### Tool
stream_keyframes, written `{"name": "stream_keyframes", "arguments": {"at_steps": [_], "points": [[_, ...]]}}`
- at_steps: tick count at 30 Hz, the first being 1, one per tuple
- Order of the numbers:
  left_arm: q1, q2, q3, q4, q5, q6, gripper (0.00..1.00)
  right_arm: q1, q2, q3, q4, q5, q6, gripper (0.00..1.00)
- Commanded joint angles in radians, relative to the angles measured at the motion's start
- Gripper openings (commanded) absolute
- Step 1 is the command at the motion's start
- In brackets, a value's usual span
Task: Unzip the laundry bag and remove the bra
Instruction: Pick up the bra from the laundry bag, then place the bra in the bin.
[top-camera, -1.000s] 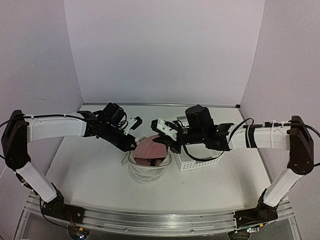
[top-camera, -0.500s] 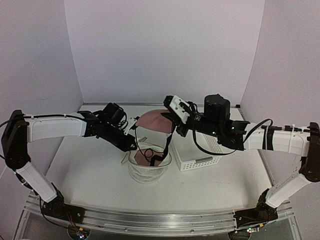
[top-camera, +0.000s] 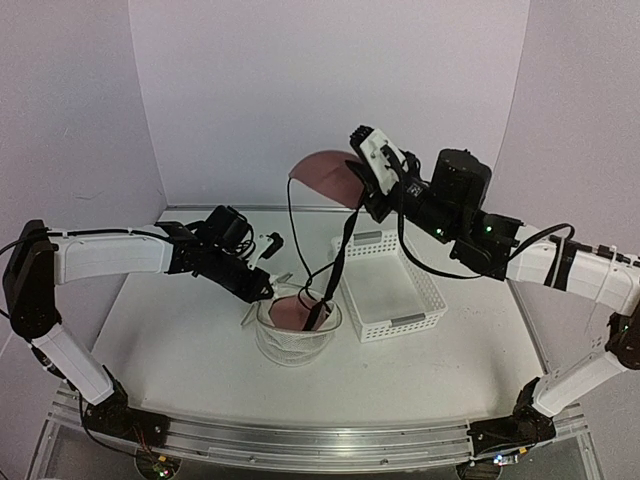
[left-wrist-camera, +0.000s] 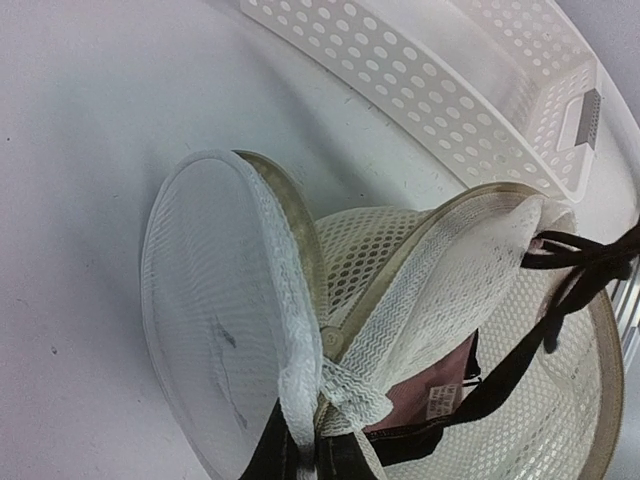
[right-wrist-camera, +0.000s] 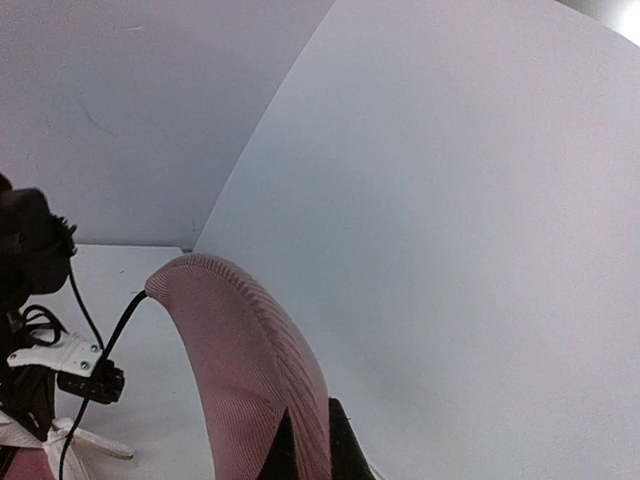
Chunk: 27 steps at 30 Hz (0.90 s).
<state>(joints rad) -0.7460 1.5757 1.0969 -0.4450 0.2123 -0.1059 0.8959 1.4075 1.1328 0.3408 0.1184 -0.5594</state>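
Next, my right gripper will shift to the right in the top view and down, releasing the bra's cup inside the basket, since that basket lies empty below my gripper.
The laundry bag (top-camera: 295, 343) is a white mesh cylinder standing open at the table's middle, its round lid (left-wrist-camera: 205, 330) flipped to the side. My left gripper (top-camera: 262, 288) is shut on the bag's rim seam (left-wrist-camera: 305, 400) beside the lid. My right gripper (top-camera: 353, 186) is high above the table, shut on a pinkish padded cup of the bra (top-camera: 324, 170). That ribbed cup (right-wrist-camera: 235, 360) stands in the lower middle of the right wrist view, pinched between the fingers (right-wrist-camera: 345, 450). Black straps (top-camera: 338, 262) hang from the cup down into the bag. A pink part with a label (left-wrist-camera: 430, 388) lies inside the mesh.
A white lattice plastic basket (top-camera: 392, 322) stands right of the bag, close under the raised right arm; its wall (left-wrist-camera: 400, 75) shows behind the bag. Pale walls close in the back and both sides.
My right gripper has risen up and back from the bag's mouth, lifting the bra cup out; the straps now trail down into the bag. The left gripper has stayed on the rim.
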Motion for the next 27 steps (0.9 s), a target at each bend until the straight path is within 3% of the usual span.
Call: {"name": "stream_keyframes", "arguments": {"at_steps": [1, 14, 18, 27], "points": [[0.004, -0.006, 0.008, 0.006, -0.046, -0.028, 0.0, -0.007, -0.049, 0.129, -0.006, 0.161, -0.02, 0.0], [0.004, 0.041, 0.063, 0.067, -0.069, -0.082, 0.0, -0.053, -0.031, 0.196, -0.15, 0.431, 0.003, 0.0], [0.004, 0.041, 0.067, 0.074, -0.091, -0.087, 0.0, -0.099, -0.003, 0.187, -0.287, 0.452, 0.165, 0.0], [-0.004, 0.078, 0.098, 0.099, -0.103, -0.097, 0.0, -0.203, 0.092, 0.131, -0.506, 0.338, 0.581, 0.0]]}}
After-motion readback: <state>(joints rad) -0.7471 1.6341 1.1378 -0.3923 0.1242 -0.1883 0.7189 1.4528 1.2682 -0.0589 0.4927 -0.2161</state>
